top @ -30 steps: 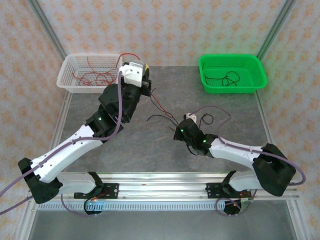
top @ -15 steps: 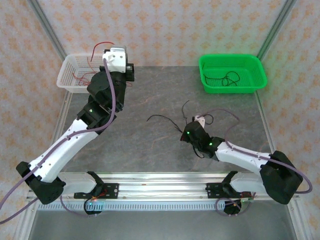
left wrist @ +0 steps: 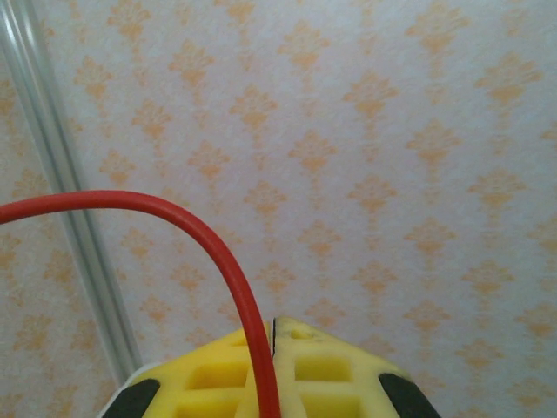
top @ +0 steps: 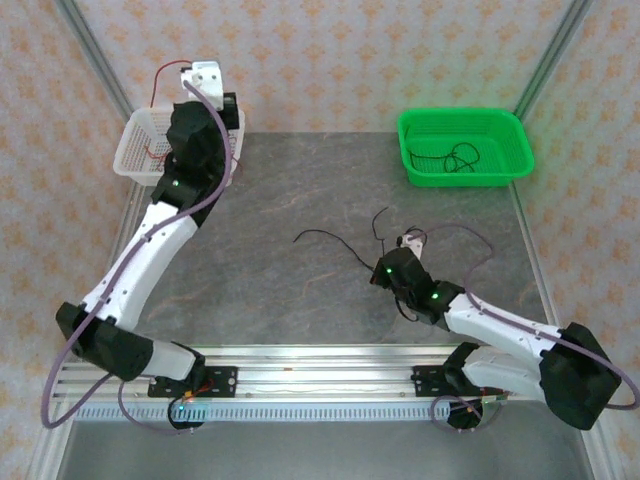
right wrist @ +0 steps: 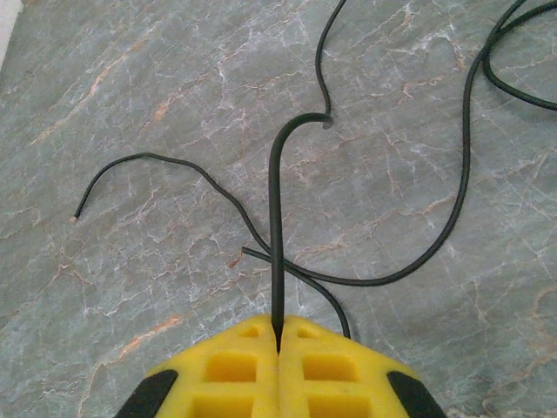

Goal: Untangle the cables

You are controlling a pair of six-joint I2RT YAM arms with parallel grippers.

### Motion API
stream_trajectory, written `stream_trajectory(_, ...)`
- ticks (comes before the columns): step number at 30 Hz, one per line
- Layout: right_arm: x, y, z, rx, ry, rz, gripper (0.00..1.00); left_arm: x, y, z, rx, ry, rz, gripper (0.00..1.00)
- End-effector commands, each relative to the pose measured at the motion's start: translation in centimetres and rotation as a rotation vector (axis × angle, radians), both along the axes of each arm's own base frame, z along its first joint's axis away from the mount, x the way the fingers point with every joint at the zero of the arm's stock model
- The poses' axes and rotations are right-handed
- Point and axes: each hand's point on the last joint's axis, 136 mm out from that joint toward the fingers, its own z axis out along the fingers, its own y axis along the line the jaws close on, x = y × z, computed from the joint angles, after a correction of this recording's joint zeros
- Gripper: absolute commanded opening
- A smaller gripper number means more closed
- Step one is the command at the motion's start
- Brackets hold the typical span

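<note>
The basket of red cables is below my left gripper, so my left gripper should tip downward and move down into the white basket (top: 128,152) to release the thin red cable (top: 162,72).
My left gripper (top: 200,72) is raised over the back left corner, above the white basket (top: 128,152). It is shut on a thin red cable (top: 162,72). In the left wrist view that red cable (left wrist: 178,214) arcs up and left out of the closed yellow fingertips (left wrist: 272,324), with the wall behind. My right gripper (top: 400,247) sits low over the table right of centre, shut on a black cable (right wrist: 277,218) that rises from its closed tips (right wrist: 278,329). More black cables (top: 328,238) lie loose on the grey table (top: 260,270), crossing just ahead of the tips.
The white basket holds several red cables (top: 152,150). A green basket (top: 512,128) at the back right holds black cables (top: 450,158). Metal frame posts (top: 95,45) stand at the back corners. Patterned walls close in the table's back and sides.
The left arm, already raised, swung left to above the white basket, pulling the red cable clear of the black ones. The right gripper slid slightly right with its black cable.
</note>
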Motion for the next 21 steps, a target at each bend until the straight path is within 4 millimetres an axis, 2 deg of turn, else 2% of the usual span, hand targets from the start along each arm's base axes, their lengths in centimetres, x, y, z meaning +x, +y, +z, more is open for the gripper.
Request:
stream_trajectory(1, -0.3, -1.1, -0.2, -0.002, 0.004, -0.042, 0.0, 2.0, 1.2, 0.6, -0.033, -0.011, -0.02, 0.0)
stream_trajectory(9, -0.1, -0.6, -0.7, 0.009, 0.024, -0.04, 0.0, 9.0, 7.5, -2.5, -0.099, 0.036, 0.058, 0.0)
stream_trajectory(14, 0.0, -0.6, -1.3, 0.004, 0.041, -0.05, 0.0, 13.5, 11.1, -5.8, -0.129, 0.095, 0.088, 0.0)
stream_trajectory(17, 0.0, -0.5, -1.6, 0.003, 0.052, -0.055, 0.0, 16.4, 12.5, -9.5, -0.158, 0.151, 0.089, 0.0)
stream_trajectory(21, 0.3, -0.2, -1.7, 0.001, 0.06, -0.058, 0.0, 19.1, 13.8, -14.4, -0.216, 0.224, 0.078, 0.0)
